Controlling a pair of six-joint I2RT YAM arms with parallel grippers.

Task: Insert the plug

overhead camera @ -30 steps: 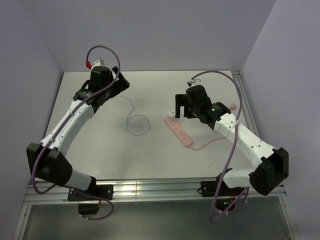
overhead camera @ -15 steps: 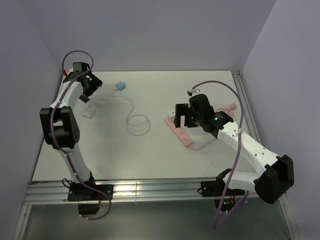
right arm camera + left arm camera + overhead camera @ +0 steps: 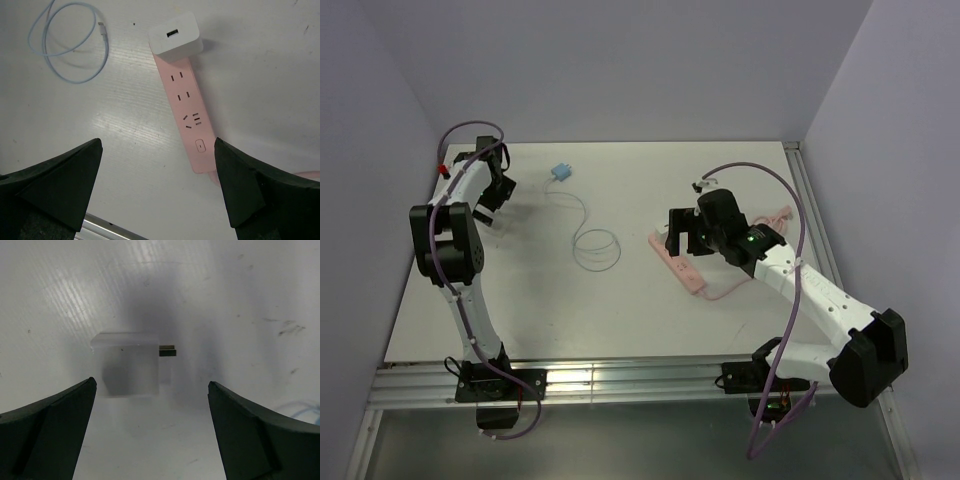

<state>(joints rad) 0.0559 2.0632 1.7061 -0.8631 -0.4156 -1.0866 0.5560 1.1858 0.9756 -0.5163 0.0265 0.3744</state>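
My left gripper moves down next and eases left in the wrist view, since the plug's cube body [image 3: 128, 366] lies below it, closer to one open finger than the other.
A white cube plug [image 3: 131, 362] with a metal prong [image 3: 167, 351] on its right side lies on the white table. My left gripper [image 3: 151, 385] hangs open just above and in front of it, empty. In the top view this gripper [image 3: 488, 205] is at the far left and covers the plug. A pink power strip [image 3: 187, 110] lies slanted, with a white USB charger [image 3: 176, 34] seated at its far end and free sockets below. My right gripper [image 3: 157, 145] is open and empty above the strip [image 3: 682, 265], and it also shows in the top view [image 3: 685, 232].
A light blue cable coil [image 3: 597, 247] lies mid-table, also in the right wrist view [image 3: 70, 45], and runs to a small blue connector [image 3: 560, 172] at the back. The strip's pink cord [image 3: 740, 287] trails right. Walls close the left, back and right; a metal rail [image 3: 620, 380] runs along the front.
My left arm has swung from mid-table back to the far left and folded up, its gripper now over the white plug. My right gripper has shifted slightly over the strip.
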